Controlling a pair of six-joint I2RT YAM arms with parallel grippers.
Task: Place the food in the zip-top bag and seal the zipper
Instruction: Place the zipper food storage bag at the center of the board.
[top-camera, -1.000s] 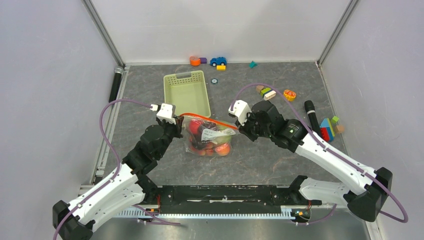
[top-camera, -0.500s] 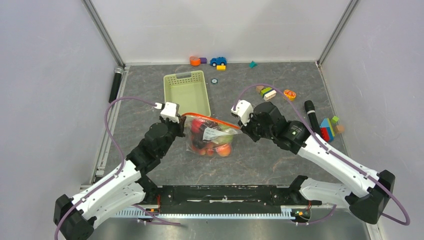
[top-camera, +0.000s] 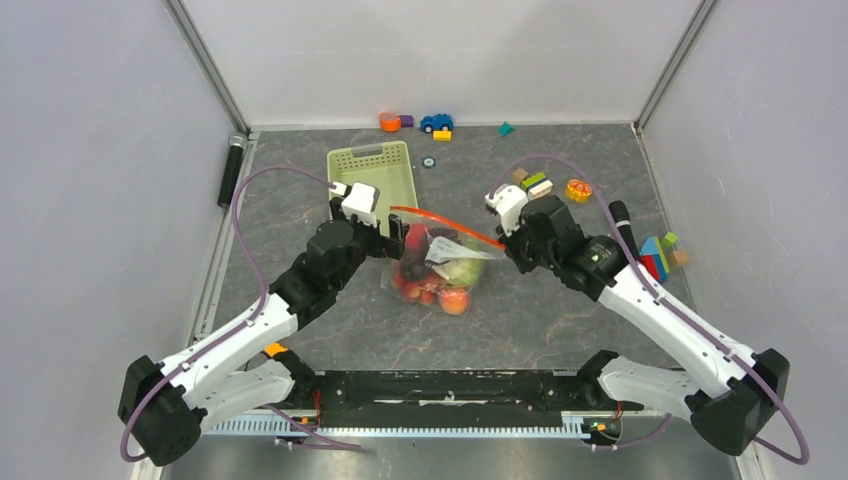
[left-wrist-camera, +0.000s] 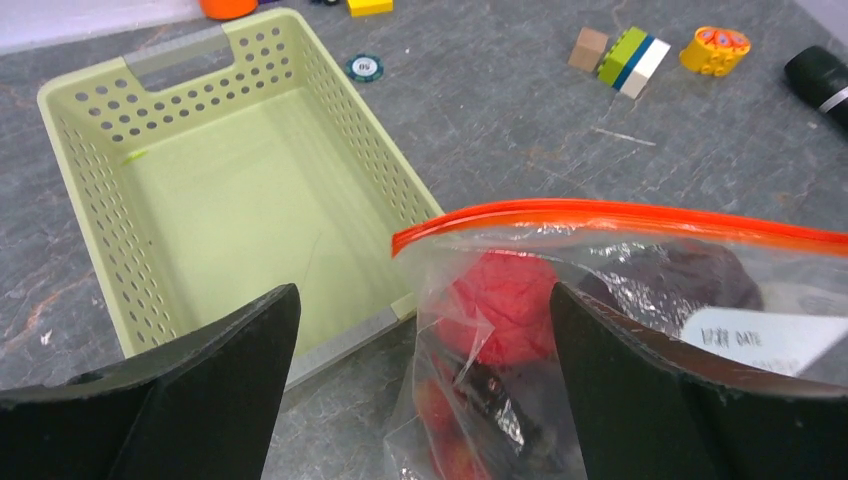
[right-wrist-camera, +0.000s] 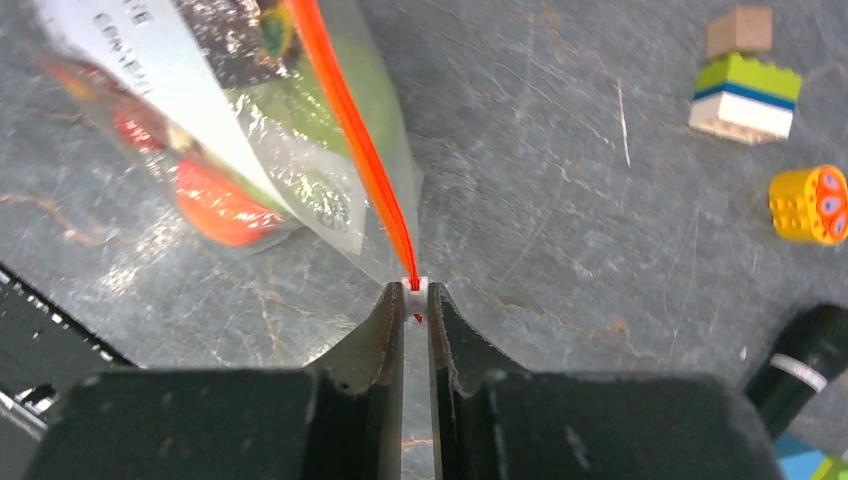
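The robot will next move its right gripper to the right in the top view and lower it to release the slider (right-wrist-camera: 414, 286), because bare tabletop lies below on that side.
The clear zip-top bag (top-camera: 440, 268) holds the food: red strawberries (left-wrist-camera: 505, 305), a dark purple piece (left-wrist-camera: 690, 280), a green cabbage (right-wrist-camera: 375, 110) and an orange-red fruit (right-wrist-camera: 225, 205). The orange zipper (top-camera: 445, 222) runs taut along the bag's mouth. My right gripper (right-wrist-camera: 415, 292) is shut on the white slider (right-wrist-camera: 414, 286) at the zipper's right end (top-camera: 503, 243). My left gripper (left-wrist-camera: 422, 295) stands wide open around the bag's left corner, its fingers (left-wrist-camera: 200, 390) clear of the plastic. In the top view the left gripper (top-camera: 398, 236) is beside the bag's left edge.
The pale green basket (top-camera: 368, 152) stands just behind the left gripper; its near wall (left-wrist-camera: 95, 200) is close to the left finger. Toy blocks (top-camera: 535, 184), a yellow toy (top-camera: 579, 189), a black cylinder (top-camera: 620, 228) and more blocks (top-camera: 658, 255) lie behind the right arm. A toy car (top-camera: 436, 122) is at the back.
My left gripper has opened and let go of the bag's left end. Both arms and the bag have shifted right and farther from the bases, the right gripper keeping hold of the slider.
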